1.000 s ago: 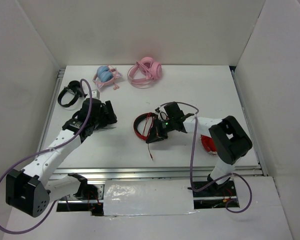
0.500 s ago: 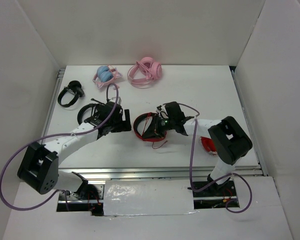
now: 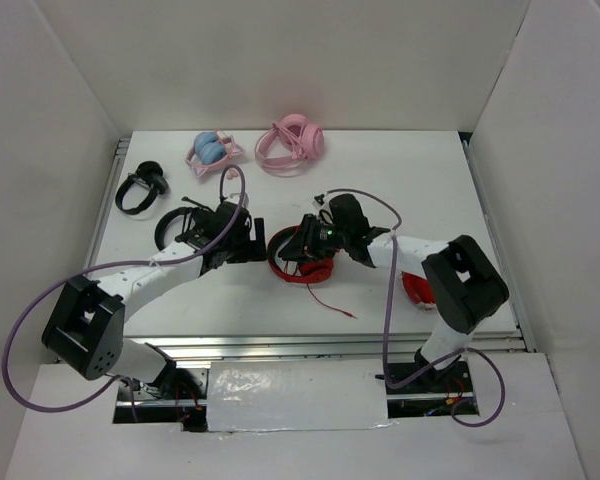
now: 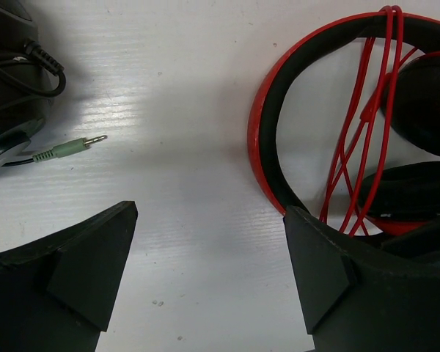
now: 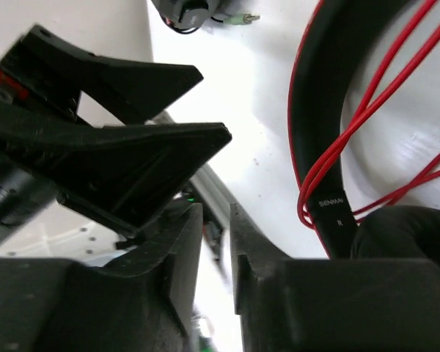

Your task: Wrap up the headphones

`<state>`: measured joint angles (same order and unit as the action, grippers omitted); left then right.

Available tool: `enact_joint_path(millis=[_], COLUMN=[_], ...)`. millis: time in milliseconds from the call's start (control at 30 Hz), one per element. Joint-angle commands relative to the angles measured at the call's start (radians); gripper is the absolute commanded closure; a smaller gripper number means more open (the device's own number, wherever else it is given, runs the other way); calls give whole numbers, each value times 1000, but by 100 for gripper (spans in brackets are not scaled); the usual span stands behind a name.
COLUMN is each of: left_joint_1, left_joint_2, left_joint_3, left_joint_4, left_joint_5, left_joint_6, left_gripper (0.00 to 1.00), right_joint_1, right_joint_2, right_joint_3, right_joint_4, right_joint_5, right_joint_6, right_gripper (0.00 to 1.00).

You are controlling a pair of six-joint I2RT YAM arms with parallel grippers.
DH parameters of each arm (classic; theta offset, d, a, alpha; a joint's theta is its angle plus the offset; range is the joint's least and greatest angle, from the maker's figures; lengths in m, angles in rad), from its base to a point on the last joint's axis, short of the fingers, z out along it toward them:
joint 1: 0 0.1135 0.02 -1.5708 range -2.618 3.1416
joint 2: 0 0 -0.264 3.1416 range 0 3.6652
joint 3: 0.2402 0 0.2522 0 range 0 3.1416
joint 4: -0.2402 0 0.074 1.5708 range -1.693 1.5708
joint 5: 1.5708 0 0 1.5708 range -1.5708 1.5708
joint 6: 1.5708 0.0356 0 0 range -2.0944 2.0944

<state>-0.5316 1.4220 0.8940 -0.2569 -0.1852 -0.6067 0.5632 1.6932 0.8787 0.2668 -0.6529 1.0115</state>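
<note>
The loose cable tail near its tip lies unwrapped, so the robot's right gripper needs to swing back off the headphones, open, and then lower onto that length.
The red headphones with black lining lie mid-table, their thin red cable looped several times over the headband. A loose cable tail trails toward the near right. My left gripper stands wide open just left of the headband; in its wrist view my left gripper has bare table between the fingers, and the right finger lies against the band. My right gripper hovers over the headphones. Seen from its own wrist, the right gripper is open a narrow slit, holding nothing.
Black headphones lie at the far left. A second black pair sits under the left arm, its green plug on the table. Pink headphones and a blue-pink pair are at the back. A red folded pair lies beside the right arm.
My left arm swung right until its open gripper reached the red headband. The right gripper parted its jaws and shifted up-left, and the loose cable tail moved toward the lower right.
</note>
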Motion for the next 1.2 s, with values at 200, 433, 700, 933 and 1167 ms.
enact_joint_path(millis=[200, 433, 700, 933, 1167], left_joint_1=[-5, -8, -10, -10, -10], left_joint_2=[-84, -104, -117, -117, -109], left_joint_3=[-15, -21, -30, -32, -23], left_joint_4=[64, 54, 36, 38, 19], left_joint_5=[-11, -31, -59, -60, -83], left_joint_6=[2, 8, 24, 28, 36], left_gripper=[3, 3, 2, 2, 3], right_joint_1=[70, 112, 257, 336, 389], right_joint_2=[-364, -654, -627, -387, -209], right_joint_3=[36, -101, -247, -196, -122], right_joint_4=[-289, -782, -925, -913, -890], right_joint_5=[309, 620, 814, 944, 1018], right_joint_6=[-410, -452, -289, -294, -292], right_gripper=[37, 0, 0, 2, 5])
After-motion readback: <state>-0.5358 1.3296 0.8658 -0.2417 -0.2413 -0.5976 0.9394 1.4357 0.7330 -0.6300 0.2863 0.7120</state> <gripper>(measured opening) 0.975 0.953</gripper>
